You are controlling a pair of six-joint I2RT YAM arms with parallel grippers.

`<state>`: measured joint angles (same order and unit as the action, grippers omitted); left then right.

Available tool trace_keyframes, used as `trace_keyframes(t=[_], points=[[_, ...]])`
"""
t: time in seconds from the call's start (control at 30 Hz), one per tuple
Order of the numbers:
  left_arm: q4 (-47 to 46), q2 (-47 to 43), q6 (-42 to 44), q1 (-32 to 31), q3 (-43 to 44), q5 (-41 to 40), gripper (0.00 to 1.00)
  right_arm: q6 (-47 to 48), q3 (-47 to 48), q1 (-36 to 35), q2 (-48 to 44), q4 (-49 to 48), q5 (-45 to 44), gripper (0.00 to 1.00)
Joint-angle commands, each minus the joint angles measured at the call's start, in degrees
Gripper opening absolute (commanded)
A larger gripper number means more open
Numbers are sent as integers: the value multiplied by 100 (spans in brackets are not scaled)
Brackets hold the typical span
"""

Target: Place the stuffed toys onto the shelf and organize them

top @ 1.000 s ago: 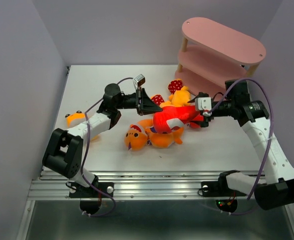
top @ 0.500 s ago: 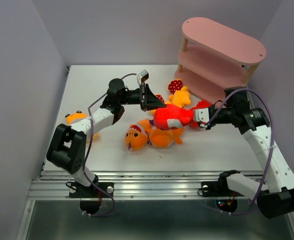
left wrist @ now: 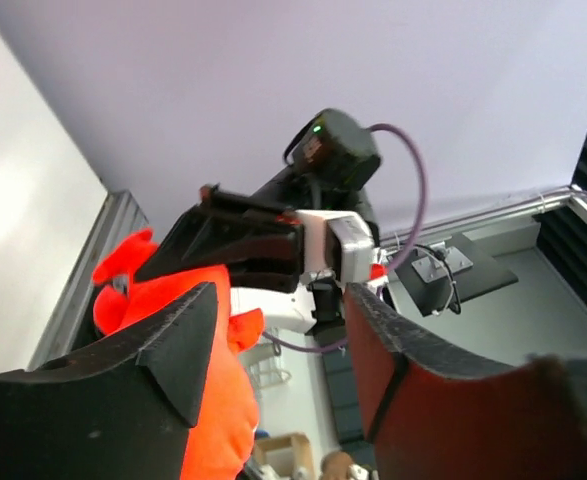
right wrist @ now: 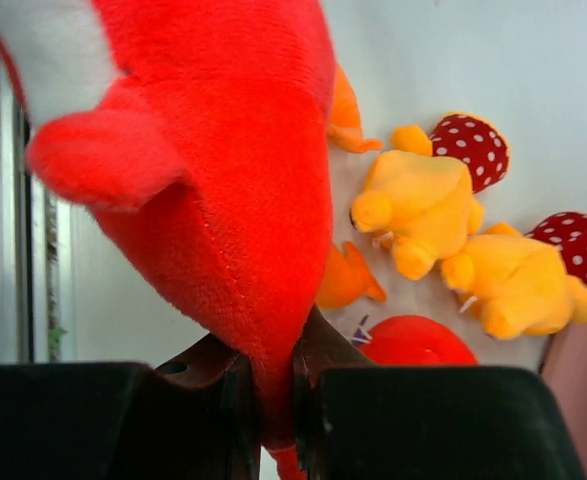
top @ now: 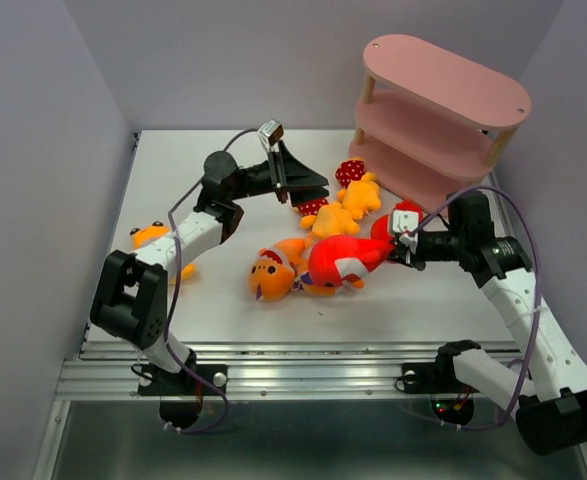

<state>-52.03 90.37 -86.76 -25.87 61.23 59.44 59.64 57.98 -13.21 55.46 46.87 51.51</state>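
Observation:
The red shark will go outward next, and my right gripper will release it on the shelf's empty middle board, outward of the gripper.
A red shark (top: pixel 338 258) hangs by its tail from my right gripper (top: pixel 400 250), which is shut on it; the right wrist view shows the thin tail pinched in my right gripper (right wrist: pixel 273 400) under the shark's body (right wrist: pixel 223 150). My left gripper (top: pixel 318 189) hovers open above the pile with nothing between its fingers (left wrist: pixel 173 350). A second red shark (top: pixel 391 222) lies by the right gripper. Two orange sharks (top: pixel 273 275) lie partly under the held one. Two yellow figures (top: pixel 361 192) with red dotted parts lie just beyond. The pink shelf (top: pixel 443 85) stands at the back right.
One more orange plush (top: pixel 151 238) lies alone at the far left beside the left arm. The walls close in on both sides. The shelf's lowest board (top: pixel 413 170) is close behind the right arm's wrist.
My left gripper let go of the red shark, opened and drew back upward. My right gripper shut on the shark's tail and pulled it slightly nearer, lower over the orange sharks.

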Motion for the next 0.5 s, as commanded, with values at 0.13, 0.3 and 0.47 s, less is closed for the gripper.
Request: trace_keyframes(t=[0.13, 0.3, 0.47], points=[[-1161, -1143, 272, 810, 240, -249, 73, -3307, -594, 336, -606, -1812, 229, 1], [410, -2083, 2515, 1391, 91, -573, 84, -4852, -1068, 652, -809, -2471, -334, 1], [1502, -3217, 4183, 1356, -707, -1495, 96, -6374, -1508, 1092, -1116, -2999, -1088, 1]])
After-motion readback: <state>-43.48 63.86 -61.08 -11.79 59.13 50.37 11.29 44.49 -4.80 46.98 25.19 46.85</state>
